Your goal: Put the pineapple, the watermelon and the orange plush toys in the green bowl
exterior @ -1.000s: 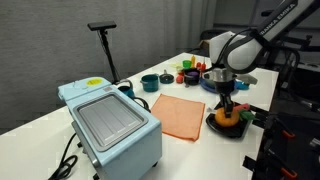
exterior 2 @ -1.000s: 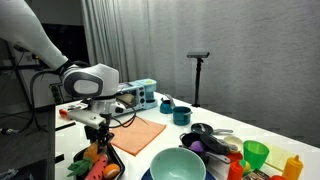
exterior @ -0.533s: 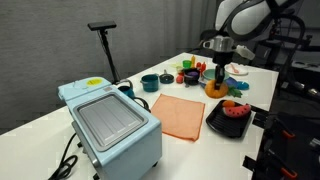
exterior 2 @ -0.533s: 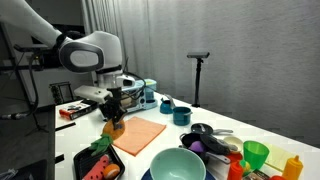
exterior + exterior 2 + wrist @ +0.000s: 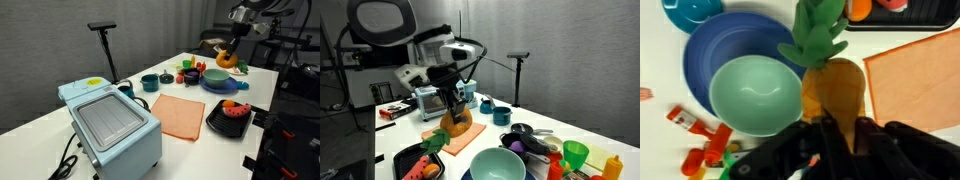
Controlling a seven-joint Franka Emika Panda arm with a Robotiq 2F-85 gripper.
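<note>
The pineapple needs to go down into the opening of the bowl, so next my gripper needs to shift sideways over the green bowl (image 5: 215,75) (image 5: 755,96) and then lower it.
My gripper (image 5: 832,125) is shut on the pineapple (image 5: 830,85), a yellow-orange plush with a green tuft. It holds the pineapple in the air in both exterior views (image 5: 229,58) (image 5: 456,124). In the wrist view the green bowl (image 5: 755,95) sits on a blue plate (image 5: 710,45), just beside the pineapple. The bowl also shows in both exterior views (image 5: 216,76) (image 5: 500,165). The red watermelon (image 5: 233,108) (image 5: 412,168) lies in a black tray (image 5: 222,125). The small orange (image 5: 858,8) lies in the same tray, at the top edge of the wrist view.
An orange cloth (image 5: 180,115) lies between the tray and a light blue appliance (image 5: 110,122). Two dark teal cups (image 5: 150,82) stand behind the cloth. Bottles and small toys (image 5: 570,160) crowd the table end near the bowl.
My gripper has lifted the pineapple out of the black tray and carried it up and across toward the green bowl. The watermelon and orange stayed in the tray.
</note>
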